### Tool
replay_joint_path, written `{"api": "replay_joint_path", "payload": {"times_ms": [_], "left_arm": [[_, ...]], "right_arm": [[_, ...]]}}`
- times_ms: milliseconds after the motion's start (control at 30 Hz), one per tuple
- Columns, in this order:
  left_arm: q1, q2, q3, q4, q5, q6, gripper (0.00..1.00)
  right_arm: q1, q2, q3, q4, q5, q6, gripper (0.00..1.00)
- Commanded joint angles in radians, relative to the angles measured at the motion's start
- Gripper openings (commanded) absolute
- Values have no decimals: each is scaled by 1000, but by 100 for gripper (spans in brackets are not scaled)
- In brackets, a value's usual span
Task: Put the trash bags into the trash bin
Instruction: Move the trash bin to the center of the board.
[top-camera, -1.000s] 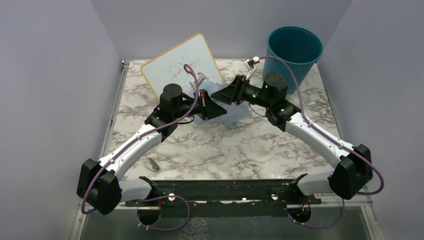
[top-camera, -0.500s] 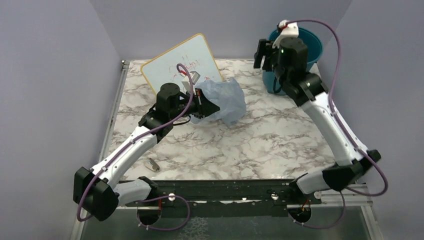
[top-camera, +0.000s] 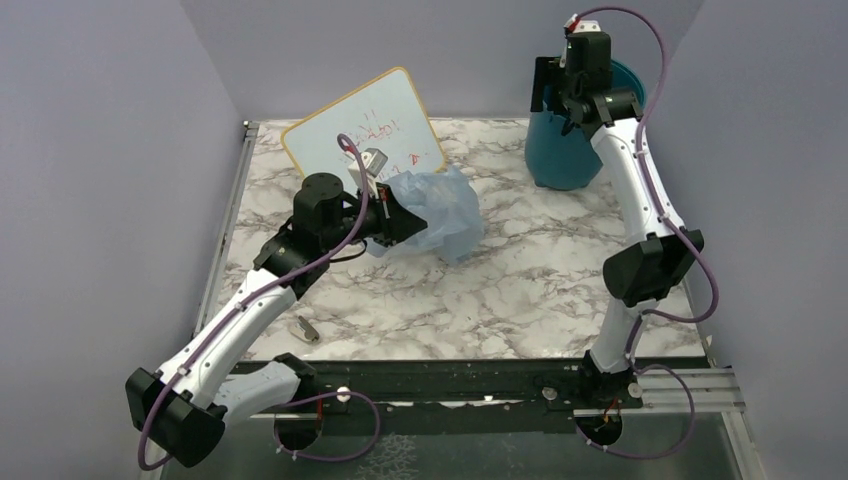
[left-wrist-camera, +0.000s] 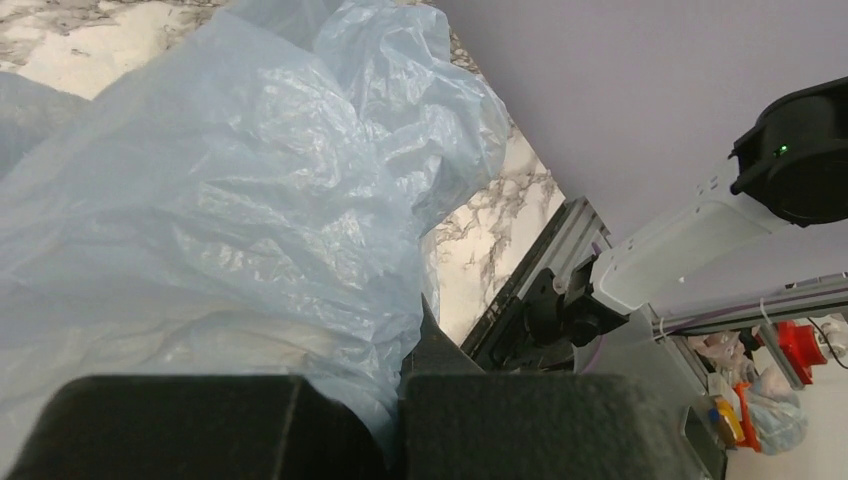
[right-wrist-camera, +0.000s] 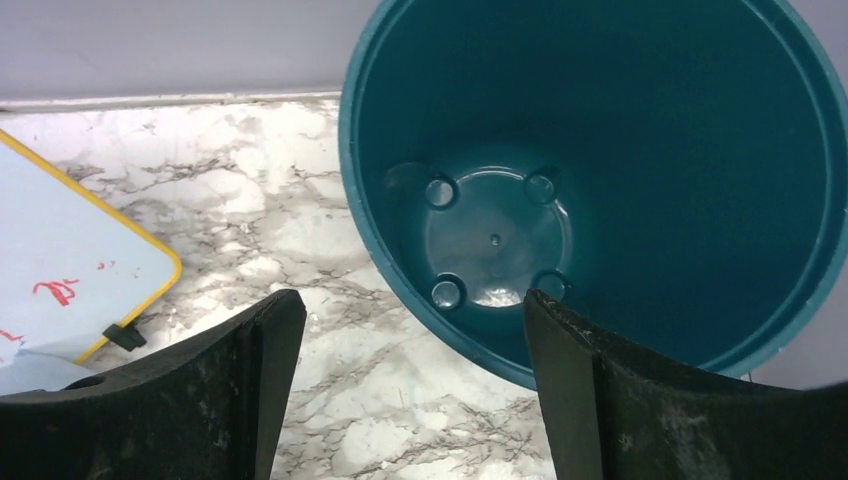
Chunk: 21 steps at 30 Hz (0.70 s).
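I should lower my right gripper onto the bin's rim next, because its open fingers are already on both sides of that rim, just below on the whiteboard side.
The trash bag (top-camera: 447, 208) is a crumpled pale-blue film lying on the marble table, left of centre. My left gripper (top-camera: 396, 218) is shut on its near-left edge. In the left wrist view the film (left-wrist-camera: 230, 200) bulges out from between the closed fingers (left-wrist-camera: 470, 420). The teal trash bin (top-camera: 562, 152) stands upright at the back right corner. My right gripper (top-camera: 547, 92) hangs high over the bin's left rim, open and holding nothing. The right wrist view looks down into the bin (right-wrist-camera: 640, 180), which has only bare floor inside, with the gripper (right-wrist-camera: 410, 310) straddling the rim.
A whiteboard (top-camera: 360, 135) with a yellow frame and red scribbles leans at the back left, just behind the bag, and shows again in the right wrist view (right-wrist-camera: 60, 260). A small metal clip (top-camera: 306, 328) lies near the front left. Grey walls close in three sides.
My right arm has left the bag, swung up and back to above the bin, and its jaws have opened wider. The left arm has drawn slightly left, still holding the bag.
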<state>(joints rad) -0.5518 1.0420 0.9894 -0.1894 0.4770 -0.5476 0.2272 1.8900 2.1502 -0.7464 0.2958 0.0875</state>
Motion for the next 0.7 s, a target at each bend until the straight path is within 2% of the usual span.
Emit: {"api": "replay_joint_path", "payload": {"times_ms": [0, 267, 367, 533, 667], "left_arm": [[2, -42, 31, -36, -31, 18, 0], [1, -59, 68, -51, -47, 11, 0], [2, -65, 90, -74, -71, 8, 0], [1, -115, 86, -101, -101, -1, 0], [1, -165, 59, -125, -122, -18, 0]], "right_arm": [[-5, 36, 42, -41, -74, -57, 85], [-5, 60, 0, 22, -83, -79, 83], [-11, 89, 17, 36, -94, -115, 77], [-23, 179, 150, -30, -137, -109, 68], [-23, 165, 79, -8, -204, -91, 58]]}}
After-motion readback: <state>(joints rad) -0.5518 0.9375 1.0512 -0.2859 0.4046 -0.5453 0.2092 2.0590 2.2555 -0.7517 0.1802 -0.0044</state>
